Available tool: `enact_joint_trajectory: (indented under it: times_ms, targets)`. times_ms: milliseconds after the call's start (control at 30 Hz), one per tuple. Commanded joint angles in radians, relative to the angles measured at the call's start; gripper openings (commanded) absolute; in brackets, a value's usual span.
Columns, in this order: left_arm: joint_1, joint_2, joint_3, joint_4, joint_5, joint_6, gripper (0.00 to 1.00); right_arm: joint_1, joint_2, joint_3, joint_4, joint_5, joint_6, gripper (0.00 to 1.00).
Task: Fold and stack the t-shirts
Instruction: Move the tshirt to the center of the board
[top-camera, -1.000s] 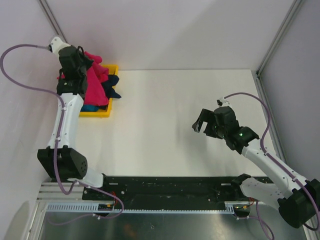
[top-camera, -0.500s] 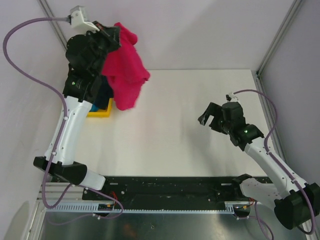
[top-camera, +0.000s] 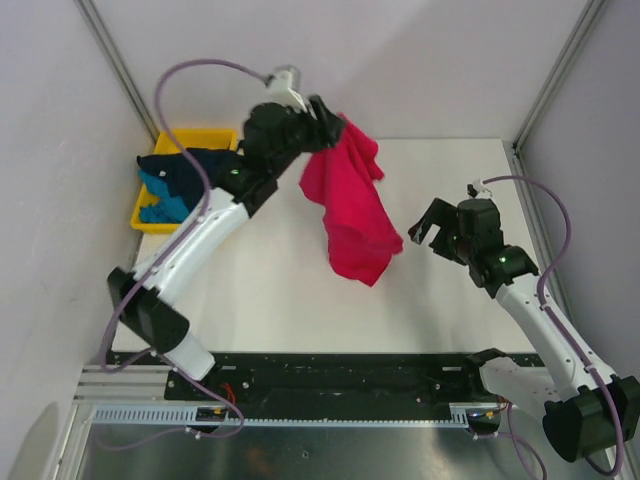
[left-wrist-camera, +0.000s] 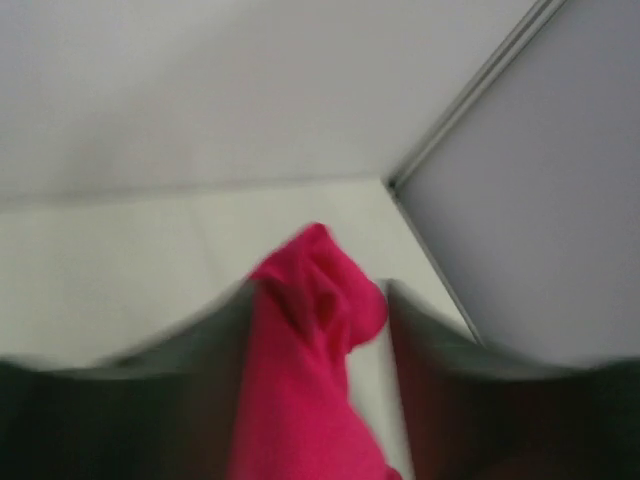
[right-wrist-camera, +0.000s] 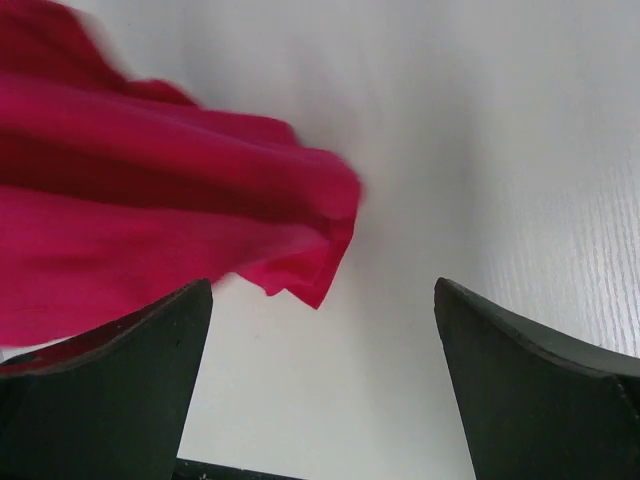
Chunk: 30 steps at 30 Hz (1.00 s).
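Note:
My right gripper will next go down toward the left in the top view onto the t-shirt's lower hem (top-camera: 364, 262), which lies loose to its left in the top view.
The crimson-pink t-shirt (top-camera: 350, 210) hangs crumpled in the air over the middle of the table, trailing down from my left gripper (top-camera: 326, 116). In the left wrist view the blurred jaws stand apart, and the shirt (left-wrist-camera: 300, 380) runs between them against the left finger, with a bare gap to the right finger. A dark navy t-shirt (top-camera: 192, 165) and a teal-blue one (top-camera: 160, 196) lie heaped in the yellow tray. My right gripper (top-camera: 428, 228) hovers open just right of the hanging shirt, whose lower hem (right-wrist-camera: 150, 200) shows ahead of its empty fingers (right-wrist-camera: 120, 380).
The yellow tray (top-camera: 200, 134) sits at the table's far left corner. White enclosure walls and metal posts bound the table at the back and sides. The arm bases and a black rail (top-camera: 340, 370) line the near edge.
My left arm has swung from the tray rightwards over the table, carrying the crimson-pink shirt, and its jaws have spread apart. My right gripper has edged a little to the right.

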Motion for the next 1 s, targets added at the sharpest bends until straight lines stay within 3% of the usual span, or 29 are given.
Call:
enact_joint_trajectory:
  times_ms: [0, 67, 133, 333, 600, 967]
  targets:
    - [-0.004, 0.080, -0.120, 0.012, 0.051, -0.038, 0.85, -0.003, 0.011, 0.031, -0.051, 0.012, -0.016, 0.98]
    - [-0.008, 0.049, -0.190, 0.009, 0.066, -0.072, 0.96, -0.001, 0.009, 0.021, -0.063, 0.008, -0.021, 0.98]
    - [-0.016, -0.013, -0.267, -0.001, 0.056, -0.100, 0.99, 0.003, -0.003, 0.001, -0.066, 0.004, -0.025, 0.98]
    - [-0.040, -0.242, -0.513, -0.136, -0.010, -0.149, 0.99, 0.067, -0.058, -0.092, -0.025, 0.005, 0.012, 0.97]
    - [-0.119, -0.475, -0.825, -0.334, -0.038, -0.166, 1.00, 0.334, -0.026, -0.149, 0.054, 0.183, 0.097, 0.91]
    - [-0.160, -0.506, -0.923, -0.411, -0.131, -0.160, 0.99, 0.404, 0.063, -0.151, 0.156, 0.224, 0.070, 0.84]
